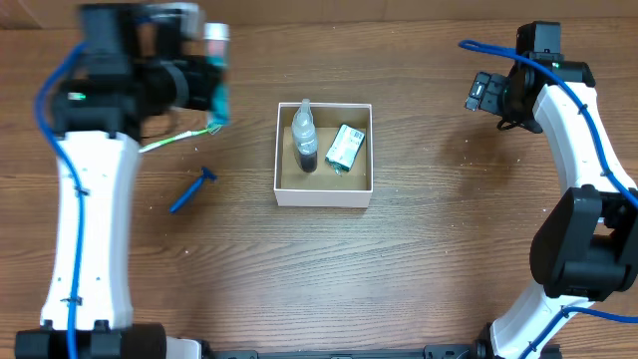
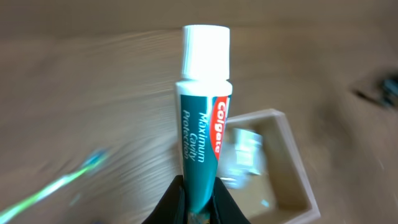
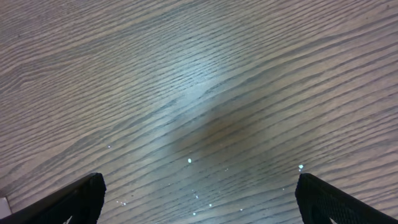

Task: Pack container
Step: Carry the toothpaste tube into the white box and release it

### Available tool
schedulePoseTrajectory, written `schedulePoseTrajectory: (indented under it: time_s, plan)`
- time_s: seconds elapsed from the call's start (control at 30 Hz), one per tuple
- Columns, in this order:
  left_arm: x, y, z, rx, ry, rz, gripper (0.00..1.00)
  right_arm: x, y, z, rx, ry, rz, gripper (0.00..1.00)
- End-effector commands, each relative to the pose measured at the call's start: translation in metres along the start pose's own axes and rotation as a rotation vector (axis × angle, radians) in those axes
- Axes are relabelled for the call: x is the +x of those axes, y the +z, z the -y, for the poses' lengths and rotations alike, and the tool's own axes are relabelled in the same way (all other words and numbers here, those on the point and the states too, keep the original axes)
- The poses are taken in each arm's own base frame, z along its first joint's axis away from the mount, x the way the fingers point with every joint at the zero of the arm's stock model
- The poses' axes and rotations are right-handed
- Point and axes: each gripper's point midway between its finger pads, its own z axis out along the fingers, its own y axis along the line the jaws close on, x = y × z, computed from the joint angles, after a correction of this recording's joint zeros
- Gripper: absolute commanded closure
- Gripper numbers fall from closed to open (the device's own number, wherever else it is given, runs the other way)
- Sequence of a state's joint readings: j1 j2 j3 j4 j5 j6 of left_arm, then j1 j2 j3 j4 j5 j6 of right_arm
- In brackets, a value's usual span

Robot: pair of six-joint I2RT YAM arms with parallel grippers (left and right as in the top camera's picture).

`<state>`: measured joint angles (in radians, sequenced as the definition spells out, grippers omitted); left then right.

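The left gripper swings over the container (image 1: 286, 189) next, turning the tube, then comes down along the container's near side before it releases the tube.
The container (image 1: 286, 189) is a shallow white box with a brown inside at the table's middle. It holds a clear bottle (image 1: 304, 135) and a green packet (image 1: 346, 147). My left gripper (image 2: 198, 202) is shut on a teal Colgate toothpaste tube (image 2: 202, 124) with a white cap, held in the air left of the container (image 2: 292, 155). The tube shows blurred in the overhead view (image 1: 216, 75). My right gripper (image 3: 199, 199) is open and empty over bare table at the far right (image 1: 480, 92).
A blue razor (image 1: 191, 189) and a green toothbrush (image 1: 179, 138) lie on the wooden table left of the container. The toothbrush shows blurred in the left wrist view (image 2: 62, 183).
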<state>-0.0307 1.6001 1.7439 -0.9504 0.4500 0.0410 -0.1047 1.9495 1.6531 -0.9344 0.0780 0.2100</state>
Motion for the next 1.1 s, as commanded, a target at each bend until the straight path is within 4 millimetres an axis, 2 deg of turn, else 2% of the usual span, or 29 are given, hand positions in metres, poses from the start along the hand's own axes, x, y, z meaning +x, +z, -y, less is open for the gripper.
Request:
schedulePoseTrajectory:
  time_s: [0.0, 0.07, 0.1, 0.17, 0.23, 0.37, 0.43, 0.6, 0.77, 0.83, 0.87, 0.9, 0.93, 1.0, 1.07]
  plan:
    - [0.010, 0.023, 0.105, 0.179, 0.509, -0.015, 0.92, -0.015, -0.021, -0.002, -0.011, 0.015, 0.063, 0.00]
    - [0.027, 0.035, 0.147, 0.213, 0.739, -0.038, 0.93, -0.015, -0.021, -0.002, -0.011, 0.015, 0.063, 0.00]
    - [0.040, 0.044, 0.167, 0.214, 0.910, -0.060, 0.96, -0.015, -0.021, -0.002, -0.011, 0.015, 0.063, 0.00]
    - [0.054, 0.057, 0.176, 0.169, 1.079, -0.106, 0.96, -0.015, -0.021, -0.002, -0.011, 0.015, 0.063, 0.00]
    - [0.076, 0.077, 0.163, 0.108, 1.209, -0.226, 0.96, -0.015, -0.021, -0.002, -0.011, 0.015, 0.063, 0.00]
    - [0.116, 0.114, 0.132, 0.119, 1.206, -0.442, 0.96, -0.015, -0.021, -0.002, -0.011, 0.015, 0.063, 0.00]
    - [0.139, 0.126, 0.121, 0.155, 1.219, -0.547, 0.96, -0.015, -0.021, -0.002, -0.011, 0.015, 0.063, 0.00]
    - [0.180, 0.143, 0.116, 0.271, 1.166, -0.683, 0.96, -0.015, -0.021, -0.002, -0.011, 0.015, 0.063, 0.00]
    - [0.204, 0.157, 0.105, 0.298, 1.138, -0.779, 0.96, -0.015, -0.021, -0.002, -0.011, 0.015, 0.063, 0.00]
    - [0.212, 0.162, 0.102, 0.309, 1.128, -0.810, 0.80, -0.015, -0.021, -0.002, -0.011, 0.015, 0.063, 0.00]
    - [0.213, 0.163, 0.102, 0.310, 1.127, -0.812, 0.55, -0.015, -0.021, -0.002, -0.011, 0.015, 0.063, 0.00]
    - [0.213, 0.163, 0.102, 0.310, 1.128, -0.812, 0.44, -0.015, -0.021, -0.002, -0.011, 0.015, 0.063, 0.00]
    - [0.213, 0.163, 0.101, 0.305, 1.131, -0.814, 0.39, -0.015, -0.021, -0.002, -0.011, 0.015, 0.063, 0.00]
    - [0.211, 0.163, 0.101, 0.301, 1.133, -0.811, 0.38, -0.015, -0.021, -0.002, -0.011, 0.015, 0.063, 0.00]
    - [0.198, 0.161, 0.108, 0.291, 1.133, -0.772, 0.39, -0.015, -0.021, -0.002, -0.011, 0.015, 0.063, 0.00]
